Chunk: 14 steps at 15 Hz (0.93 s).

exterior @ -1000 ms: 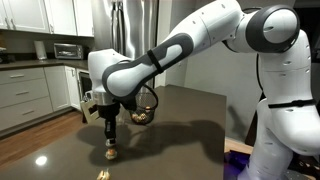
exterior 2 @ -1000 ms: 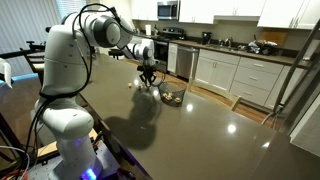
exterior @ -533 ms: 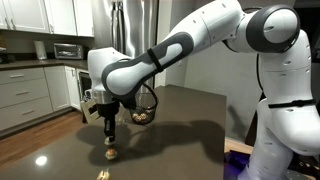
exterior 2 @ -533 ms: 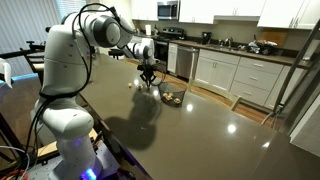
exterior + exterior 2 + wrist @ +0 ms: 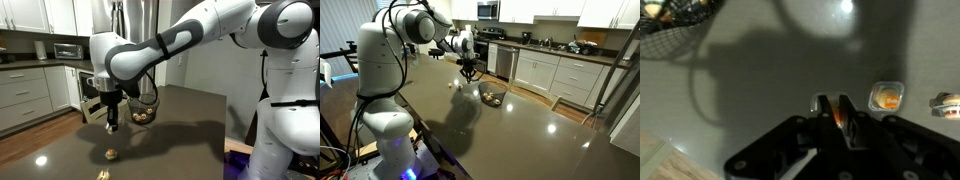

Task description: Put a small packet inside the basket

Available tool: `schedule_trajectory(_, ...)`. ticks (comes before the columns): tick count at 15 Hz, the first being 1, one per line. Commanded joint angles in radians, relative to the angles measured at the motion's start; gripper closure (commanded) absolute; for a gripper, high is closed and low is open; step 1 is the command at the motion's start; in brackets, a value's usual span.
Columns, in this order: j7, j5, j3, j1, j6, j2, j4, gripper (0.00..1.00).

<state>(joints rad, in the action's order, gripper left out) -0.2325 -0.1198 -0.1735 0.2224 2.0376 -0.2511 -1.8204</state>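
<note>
My gripper should raise the packet over the rim of the wire-mesh basket (image 5: pixel 146 107) until it is above the packets inside.
My gripper (image 5: pixel 111 126) hangs a little above the dark countertop and is shut on a small packet (image 5: pixel 838 119), which shows as a yellow-orange sliver between the fingers (image 5: pixel 824 108). In the wrist view the gripper (image 5: pixel 833 104) is at lower centre. The black wire-mesh basket (image 5: pixel 146 107) stands just behind the gripper and holds several packets. It also shows in an exterior view (image 5: pixel 492 96) and at the top left of the wrist view (image 5: pixel 675 28). Another small packet (image 5: pixel 886 97) lies on the counter near the gripper, directly below it in an exterior view (image 5: pixel 110 154).
One more packet (image 5: pixel 100 175) lies near the counter's front edge and shows at the right edge of the wrist view (image 5: pixel 946 102). The dark countertop (image 5: pixel 510 130) stretches wide beyond the basket. Kitchen cabinets (image 5: pixel 25 95) stand behind it.
My gripper has risen from just above the countertop to about basket height, having just closed on the packet. The packets on the counter and the basket have not moved.
</note>
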Motion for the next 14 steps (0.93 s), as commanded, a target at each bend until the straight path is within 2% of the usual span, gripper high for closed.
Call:
schedule_trajectory(1, -0.005, -0.041, 0.004, -0.015, -0.046, 0.069, -0.016, 0.92)
schedule_trajectory(14, -0.034, -0.037, 0.058, -0.090, -0.161, 0.204, -0.011, 0.92)
